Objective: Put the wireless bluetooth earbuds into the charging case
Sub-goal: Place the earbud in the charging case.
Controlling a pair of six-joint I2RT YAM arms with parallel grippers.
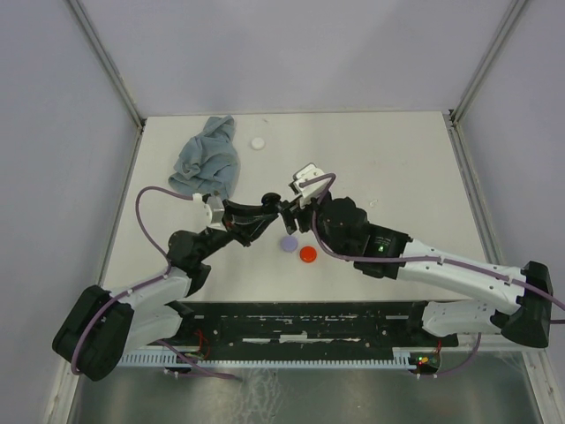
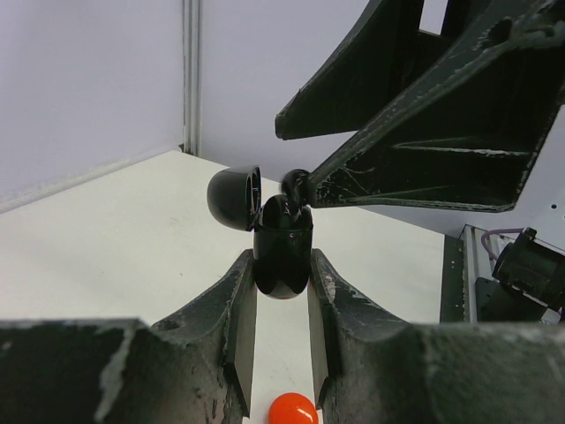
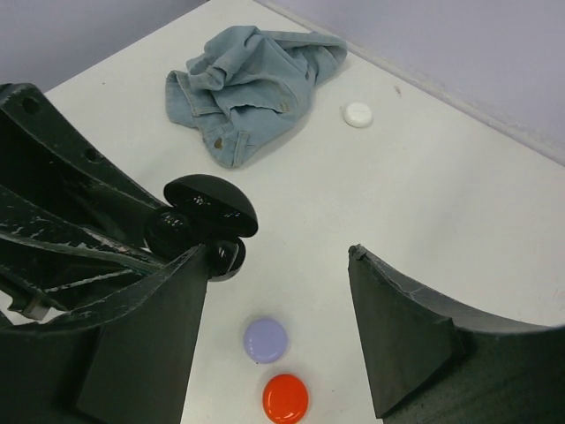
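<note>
My left gripper will next tilt down and lower the case to release it on the tabletop (image 1: 277, 251) beside the lavender piece, as that bare spot is below it.
My left gripper (image 2: 282, 268) is shut on the black charging case (image 2: 282, 252) and holds it upright above the table, its domed lid (image 2: 235, 196) flipped open. A black earbud (image 2: 296, 183) sits at the case's open mouth, right against one finger of my right gripper (image 3: 275, 253). That gripper is open, with nothing between its fingers. In the right wrist view the open case (image 3: 212, 205) lies just beside the left finger. In the top view both grippers meet over the table's middle, around the case (image 1: 282, 207).
A lavender round piece (image 3: 266, 340) and a red one (image 3: 285, 397) lie on the white table below the grippers. A crumpled blue cloth (image 1: 210, 157) and a small white round piece (image 1: 257, 142) lie toward the back. Walls enclose the table on three sides.
</note>
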